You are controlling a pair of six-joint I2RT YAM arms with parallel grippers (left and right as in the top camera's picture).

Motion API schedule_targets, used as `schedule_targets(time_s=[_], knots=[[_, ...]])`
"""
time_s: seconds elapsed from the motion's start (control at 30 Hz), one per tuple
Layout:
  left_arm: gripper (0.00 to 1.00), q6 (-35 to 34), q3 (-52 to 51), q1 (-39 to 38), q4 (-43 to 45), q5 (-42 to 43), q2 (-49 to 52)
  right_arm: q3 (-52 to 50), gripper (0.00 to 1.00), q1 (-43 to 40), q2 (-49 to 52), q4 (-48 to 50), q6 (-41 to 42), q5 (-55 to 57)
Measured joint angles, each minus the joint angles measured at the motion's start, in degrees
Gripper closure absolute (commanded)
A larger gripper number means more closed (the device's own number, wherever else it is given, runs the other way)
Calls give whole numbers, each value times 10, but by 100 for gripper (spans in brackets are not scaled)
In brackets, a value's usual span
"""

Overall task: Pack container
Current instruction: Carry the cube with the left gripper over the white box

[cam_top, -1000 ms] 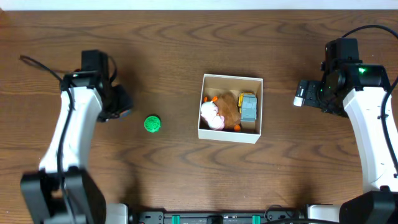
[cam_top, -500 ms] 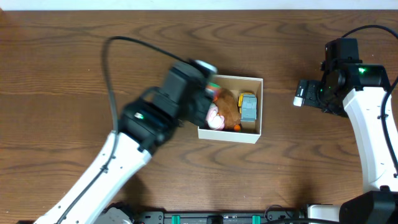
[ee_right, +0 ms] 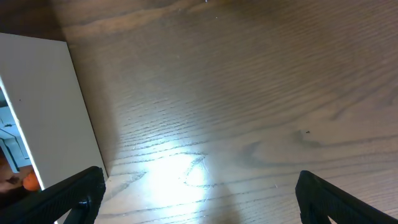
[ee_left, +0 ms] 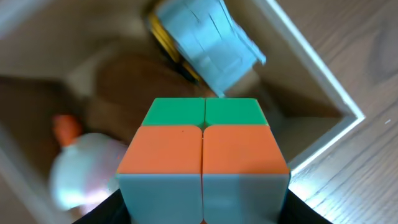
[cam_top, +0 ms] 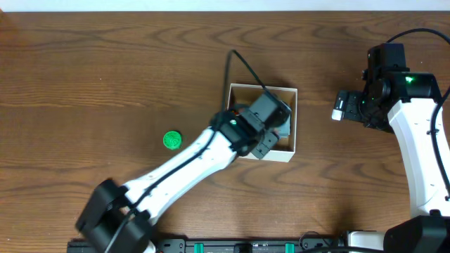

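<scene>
My left gripper will go down toward the container's near corner (ee_left: 301, 135) beside the grey-blue toy car (ee_left: 208, 40) and let go of the puzzle cube there, because that spot is empty.
The container (cam_top: 261, 87), a white-walled box with a tan inside, sits at the table's centre. My left gripper (cam_top: 266, 133) hangs over its right half and hides most of what is inside in the overhead view. In the left wrist view the gripper (ee_left: 203, 208) is shut on a puzzle cube (ee_left: 203, 149) with orange, green and pale blue faces, held just above the box (ee_left: 311, 81). Below it lie a grey-blue toy car (ee_left: 208, 40), a brown plush (ee_left: 130, 81) and a pink-white toy (ee_left: 84, 168). My right gripper (cam_top: 341, 105) is open and empty, right of the container.
A small green round piece (cam_top: 171, 140) lies on the wood left of the container. The right wrist view shows my open right gripper (ee_right: 199, 199) over bare tabletop, with the container's white outer wall (ee_right: 43, 99) at its left.
My left arm swung from the table's left side across to above the container, carrying the cube. The right arm has not moved.
</scene>
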Motion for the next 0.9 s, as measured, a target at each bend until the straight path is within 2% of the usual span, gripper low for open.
schedule_targets(time_s=[0.13, 0.17, 0.2, 0.27, 0.3, 0.33, 0.37, 0.4, 0.57, 0.9], knots=[[91, 0, 0, -12, 3, -5, 33, 0, 1, 0, 0, 0, 0, 0], [83, 0, 0, -13, 5, -6, 39, 0, 1, 0, 0, 0, 0, 0], [70, 0, 0, -13, 8, -6, 43, 0, 1, 0, 0, 0, 0, 0], [66, 0, 0, -14, 8, -7, 48, 0, 1, 0, 0, 0, 0, 0], [61, 0, 0, -15, 9, -8, 50, 0, 1, 0, 0, 0, 0, 0], [52, 0, 0, -15, 10, -9, 50, 0, 1, 0, 0, 0, 0, 0], [35, 0, 0, -16, 11, -10, 50, 0, 1, 0, 0, 0, 0, 0], [29, 2, 0, -16, 12, -10, 50, 0, 1, 0, 0, 0, 0, 0], [17, 0, 0, -16, 19, -12, 50, 0, 1, 0, 0, 0, 0, 0], [9, 0, 0, -14, 33, -8, 18, 0, 1, 0, 0, 0, 0, 0]])
